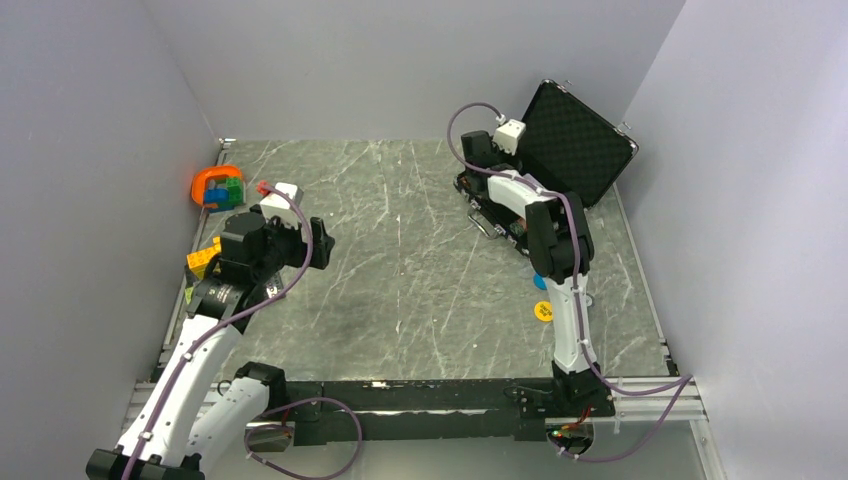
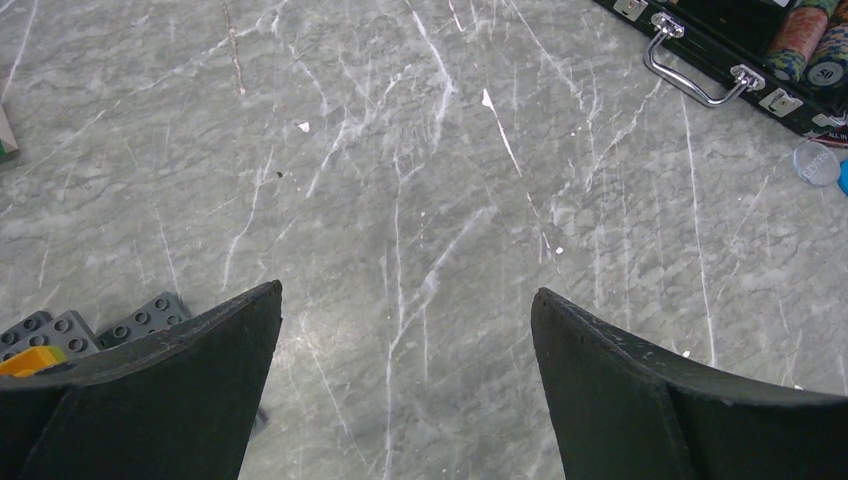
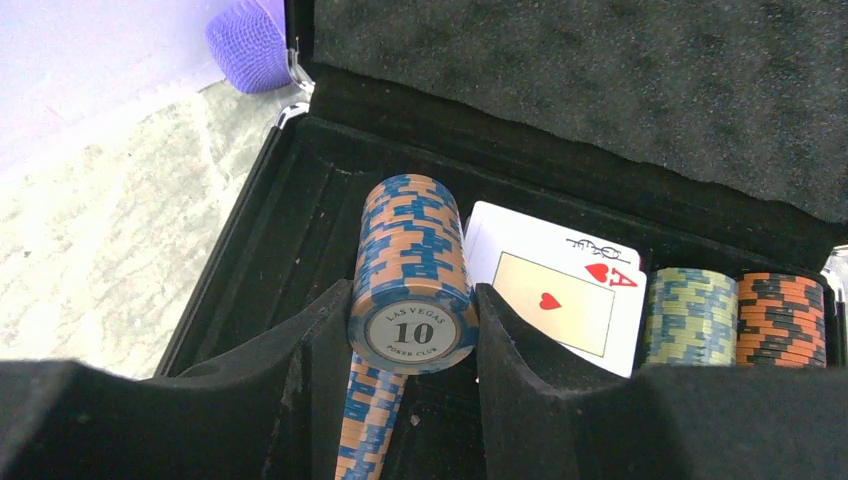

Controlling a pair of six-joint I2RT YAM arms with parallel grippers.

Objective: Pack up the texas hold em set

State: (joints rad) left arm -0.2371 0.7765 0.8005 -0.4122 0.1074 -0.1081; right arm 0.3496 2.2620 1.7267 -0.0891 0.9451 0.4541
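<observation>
Its chip stack (image 3: 410,260) goes down with my right gripper into the slot's far part (image 3: 350,222) beside the card deck next for release, since another chip stack fills the slot's near part.
The black briefcase (image 1: 575,140) lies open at the back right, lid up against the wall. My right gripper (image 3: 412,295) is over its tray, shut on a blue-and-orange chip stack (image 3: 410,260) marked 10. A second blue-and-orange stack (image 3: 368,425) lies in the slot below it. The card deck (image 3: 560,290), ace of hearts showing, and two more stacks (image 3: 688,315) sit to the right in the tray. A yellow disc (image 1: 544,311) and a blue disc (image 1: 540,282) lie on the table by the right arm. My left gripper (image 2: 405,290) is open and empty above bare table.
An orange ring with coloured blocks (image 1: 217,187) sits at the back left, and a yellow block (image 1: 203,258) lies by the left arm. Grey blocks (image 2: 150,318) lie beside the left finger. The purple cable of my right arm loops over the case's left end. Walls close three sides.
</observation>
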